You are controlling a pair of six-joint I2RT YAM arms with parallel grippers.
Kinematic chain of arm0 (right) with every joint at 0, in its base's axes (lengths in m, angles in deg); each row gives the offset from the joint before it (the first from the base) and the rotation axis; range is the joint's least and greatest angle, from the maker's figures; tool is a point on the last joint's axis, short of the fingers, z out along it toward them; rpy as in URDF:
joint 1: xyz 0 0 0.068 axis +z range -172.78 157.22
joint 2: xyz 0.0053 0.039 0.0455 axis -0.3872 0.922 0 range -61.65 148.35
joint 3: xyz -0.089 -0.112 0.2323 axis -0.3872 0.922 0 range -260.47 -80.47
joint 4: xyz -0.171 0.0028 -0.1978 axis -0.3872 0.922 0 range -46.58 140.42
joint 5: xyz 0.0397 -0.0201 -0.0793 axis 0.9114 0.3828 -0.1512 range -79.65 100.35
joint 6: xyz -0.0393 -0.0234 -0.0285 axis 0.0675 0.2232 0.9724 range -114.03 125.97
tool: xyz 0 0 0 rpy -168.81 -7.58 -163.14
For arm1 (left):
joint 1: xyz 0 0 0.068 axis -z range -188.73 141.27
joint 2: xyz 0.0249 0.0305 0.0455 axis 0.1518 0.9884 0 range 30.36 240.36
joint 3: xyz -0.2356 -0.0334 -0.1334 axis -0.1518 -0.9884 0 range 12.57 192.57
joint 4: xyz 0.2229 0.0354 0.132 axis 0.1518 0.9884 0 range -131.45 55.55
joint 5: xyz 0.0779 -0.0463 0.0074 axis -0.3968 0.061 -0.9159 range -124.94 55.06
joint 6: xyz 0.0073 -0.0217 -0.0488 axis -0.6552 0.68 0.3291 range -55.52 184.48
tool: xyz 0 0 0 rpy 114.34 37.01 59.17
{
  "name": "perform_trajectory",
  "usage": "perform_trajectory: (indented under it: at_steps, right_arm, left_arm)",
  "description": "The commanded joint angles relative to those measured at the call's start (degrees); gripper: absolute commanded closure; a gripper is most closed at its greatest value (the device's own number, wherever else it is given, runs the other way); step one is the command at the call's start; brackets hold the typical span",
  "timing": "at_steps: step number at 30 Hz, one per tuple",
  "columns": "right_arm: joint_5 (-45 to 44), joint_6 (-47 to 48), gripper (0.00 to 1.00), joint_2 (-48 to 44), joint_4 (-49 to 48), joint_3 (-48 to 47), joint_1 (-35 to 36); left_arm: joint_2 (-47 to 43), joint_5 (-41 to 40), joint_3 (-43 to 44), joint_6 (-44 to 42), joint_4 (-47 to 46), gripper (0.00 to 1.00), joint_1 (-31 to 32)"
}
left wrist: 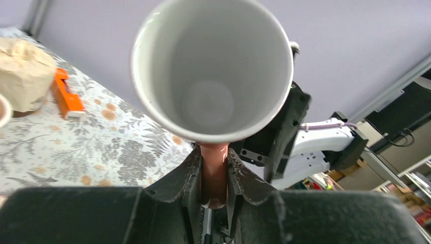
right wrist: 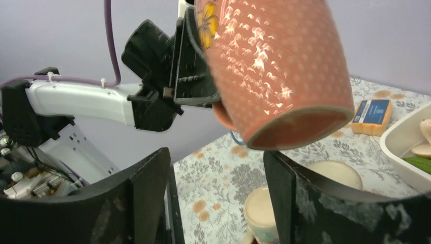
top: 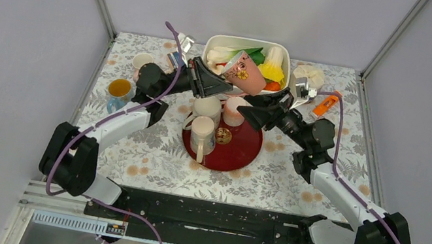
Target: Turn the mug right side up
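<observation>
The pink mug hangs tilted, so my left gripper will next turn and move down to the left in the top view, onto the bare tabletop between tray (top: pixel 241 153) and blue mug.
A salmon-pink mug (top: pixel 246 74) with a flower print hangs in the air above the red tray (top: pixel 241 153), tilted, its white inside (left wrist: pixel 211 71) facing the left wrist camera. My left gripper (top: pixel 223 85) is shut on the mug's pink handle (left wrist: pixel 213 170). The mug's dotted outside and base (right wrist: pixel 277 66) show in the right wrist view. My right gripper (top: pixel 253 116) is open and empty, just below and right of the mug, its fingers (right wrist: pixel 147 198) spread wide.
Several cream mugs (top: pixel 204 132) stand on the red tray. A white tub (top: pixel 284 57) of toy vegetables is behind. A blue mug (top: pixel 119 91) and a small cup (top: pixel 142 62) are at left. An orange tool (top: pixel 324 105) and a cloth lump (top: pixel 309 75) are at right.
</observation>
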Motion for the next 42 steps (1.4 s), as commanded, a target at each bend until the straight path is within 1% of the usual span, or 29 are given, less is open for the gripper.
perform_trajectory:
  at_steps: [1,3,5,9,11,12,14,17,20,23,25,27,30,34,38,42]
  right_arm:
    - [8.7,12.8,0.18,-3.7,6.5,-1.2,-1.3]
    - [10.2,15.8,0.13,-4.6,9.9,-1.2,-1.8]
    - [11.3,18.1,0.11,-5.1,12.2,-1.2,-2.2]
    - [14.4,22.0,0.06,-6.8,17.4,-2.0,-3.3]
    - [14.9,25.9,0.03,-8.7,23.1,-3.2,-3.5]
    - [14.5,28.3,0.01,-9.8,26.7,-3.8,-3.6]
    - [12.3,33.7,0.01,-12.4,33.5,-4.7,-3.8]
    - [7.1,42.2,0.01,-16.6,42.7,-5.3,-4.0]
    - [2.3,47.8,0.01,-19.8,47.9,-4.8,-4.2]
    - [-1.9,50.3,0.01,-22.4,48.8,-2.9,-4.5]
    - [-3.4,50.7,0.01,-23.4,48.3,-1.7,-4.6]
    - [-4.3,50.6,0.00,-24.1,47.0,-0.8,-4.8]
    - [-4.6,50.5,0.00,-24.2,45.6,0.1,-4.9]
    - [-4.3,49.9,0.00,-23.7,44.6,1.3,-5.0]
    - [-3.7,50.5,0.01,-24.3,43.1,3.2,-5.4]
    - [-2.5,50.5,0.01,-25.0,41.8,4.7,-6.3]
  left_arm:
    - [-5.6,-0.6,3.8,-7.1,2.7,1.00,-1.6]
    - [-6.3,-0.3,3.8,-9.3,4.7,1.00,-1.7]
    - [-6.7,0.2,4.2,-11.6,6.6,1.00,-1.7]
    - [-8.1,0.8,6.1,-18.7,14.0,1.00,-2.4]
    - [-9.5,0.7,7.2,-24.1,20.4,1.00,-3.4]
    - [-10.2,0.5,7.6,-26.6,23.0,1.00,-4.2]
    - [-11.9,0.0,8.2,-30.8,27.8,1.00,-6.2]
    - [-14.6,-1.0,9.0,-38.2,35.9,1.00,-9.9]
    - [-17.1,-2.3,9.4,-44.8,44.1,1.00,-14.3]
    - [-19.6,-3.7,8.2,-50.6,49.6,1.00,-19.5]
    - [-21.9,-6.2,6.6,-56.8,53.2,1.00,-22.1]
    - [-24.0,-9.6,3.5,-63.4,56.0,1.00,-23.8]
    - [-26.0,-13.5,-1.0,-69.6,56.7,1.00,-25.0]
    - [-25.8,-11.6,-5.4,-71.2,54.9,1.00,-29.1]
    - [-24.1,-12.5,-9.2,-73.3,51.5,1.00,-31.0]
    - [-20.0,-13.1,-11.0,-74.9,49.6,1.00,-32.7]
